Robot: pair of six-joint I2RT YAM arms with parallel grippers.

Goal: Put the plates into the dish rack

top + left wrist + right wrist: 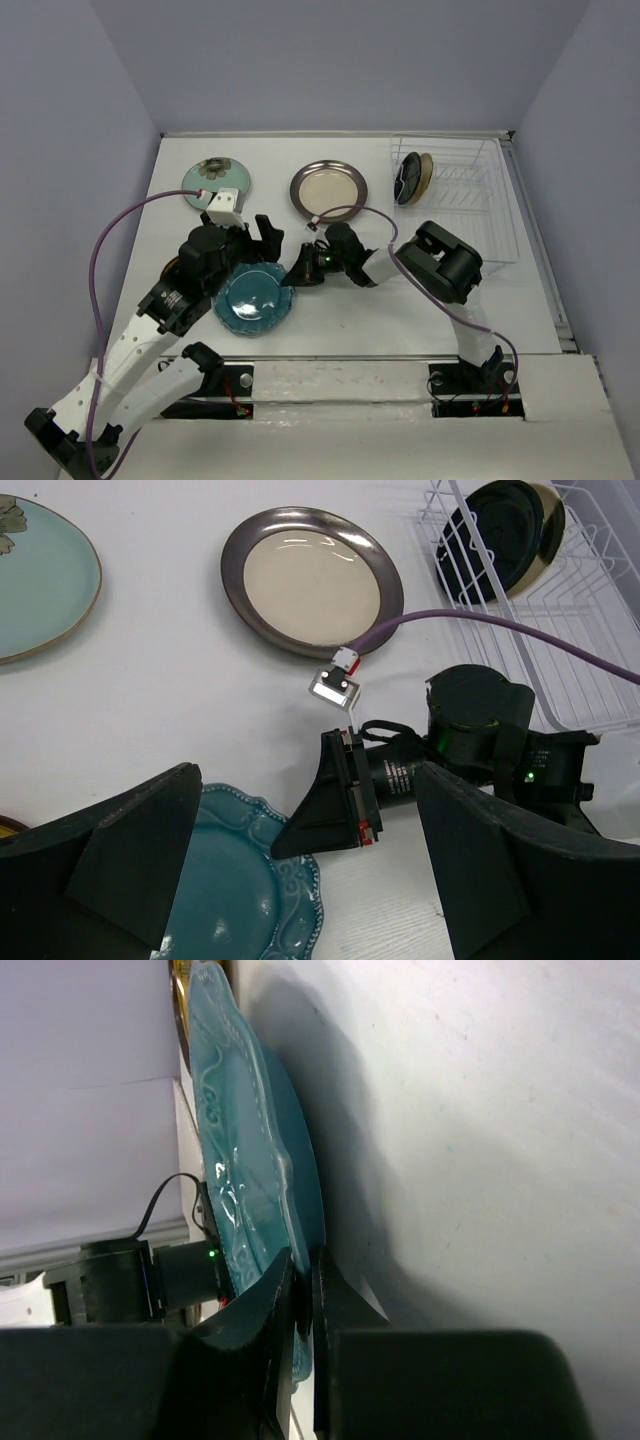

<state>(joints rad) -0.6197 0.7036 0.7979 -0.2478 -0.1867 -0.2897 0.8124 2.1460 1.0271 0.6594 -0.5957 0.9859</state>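
The dish rack's empty slot beside the tan plate is outward of the robot's right gripper and to its right in the top view, so the robot should lift, cross, lower and release.
The scalloped teal plate (255, 298) is held up above the table in front of the arms. My right gripper (300, 272) is shut on its right rim, one finger above and one below; the right wrist view shows the rim (250, 1160) pinched between the fingers of that gripper (305, 1270). My left gripper (255, 240) is open and empty high above the plate's far edge. In the left wrist view the plate (240, 880) is below the open jaws (310, 880), with the right gripper (315, 825) on its rim. The white dish rack (470, 210) holds a black plate (406, 178) and a tan plate (424, 172).
The silver plate (328, 188) and the mint flower plate (215, 180) lie flat at the back of the table. An orange plate rim (8, 825) peeks out under my left arm. A purple cable (520, 630) runs over the table to the right wrist.
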